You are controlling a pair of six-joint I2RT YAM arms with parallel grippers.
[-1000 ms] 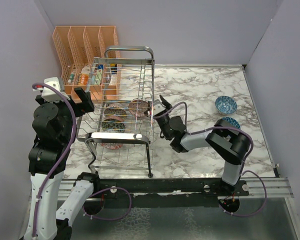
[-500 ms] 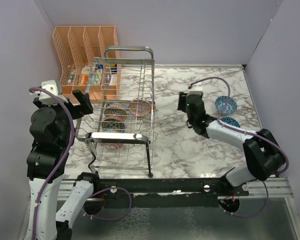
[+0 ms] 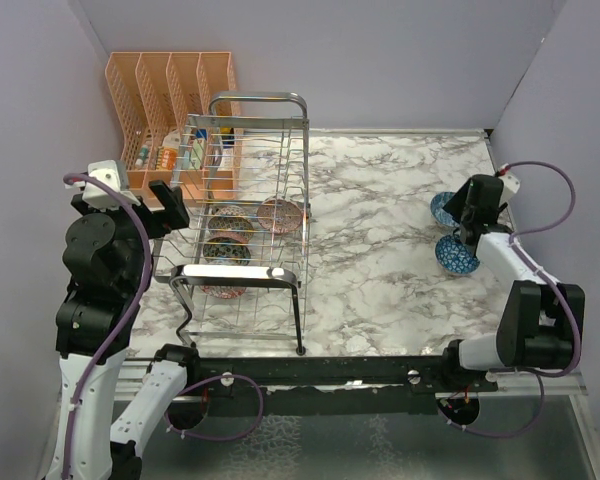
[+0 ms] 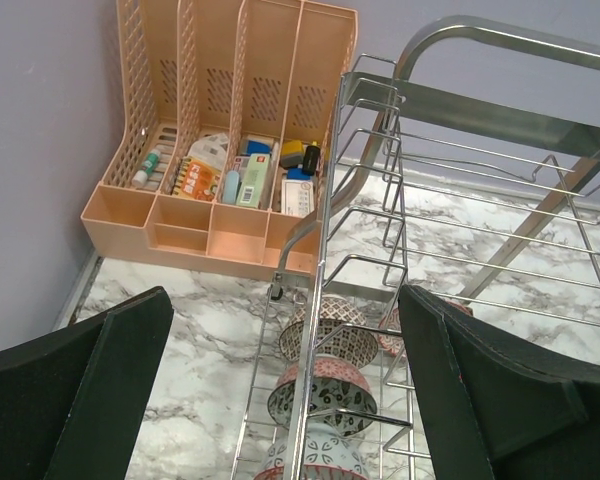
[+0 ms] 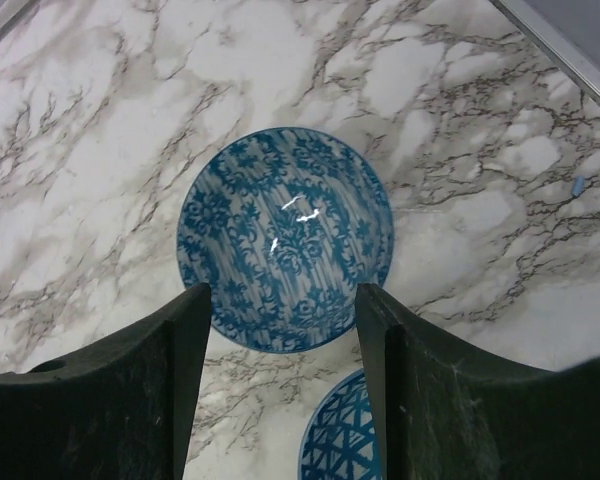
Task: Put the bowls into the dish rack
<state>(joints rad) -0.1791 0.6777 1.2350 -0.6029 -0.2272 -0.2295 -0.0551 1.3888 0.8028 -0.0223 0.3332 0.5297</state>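
Note:
I need to move my right gripper down and toward the right in the wrist view, onto the floral bowl's rim (image 5: 388, 262) below it. The bare marble there leaves room for my fingers.
The chrome dish rack (image 3: 242, 272) stands at the left of the marble table and holds several bowls, among them a grey-beige one (image 3: 230, 215), a pink-red one (image 3: 278, 213) and a black-and-white one (image 3: 226, 250). On the table at the right lie two blue bowls: a floral one (image 5: 285, 235), and a lattice one (image 3: 457, 254) nearer the arms. My right gripper (image 5: 283, 296) hangs open just above the floral bowl's near rim, holding nothing. Beside the rack's left side my left gripper (image 4: 280, 310) is open and empty, looking down at the rack (image 4: 380, 200) and its bowls (image 4: 325, 395).
An orange slotted organizer (image 3: 170, 90) with small items stands behind the rack against the back wall. A raised table edge (image 3: 520, 260) runs close to the right of the blue bowls. Grey walls close in left, back and right.
My right arm has swung from the rack's right side across the table to above the blue bowls. The left arm has hardly moved.

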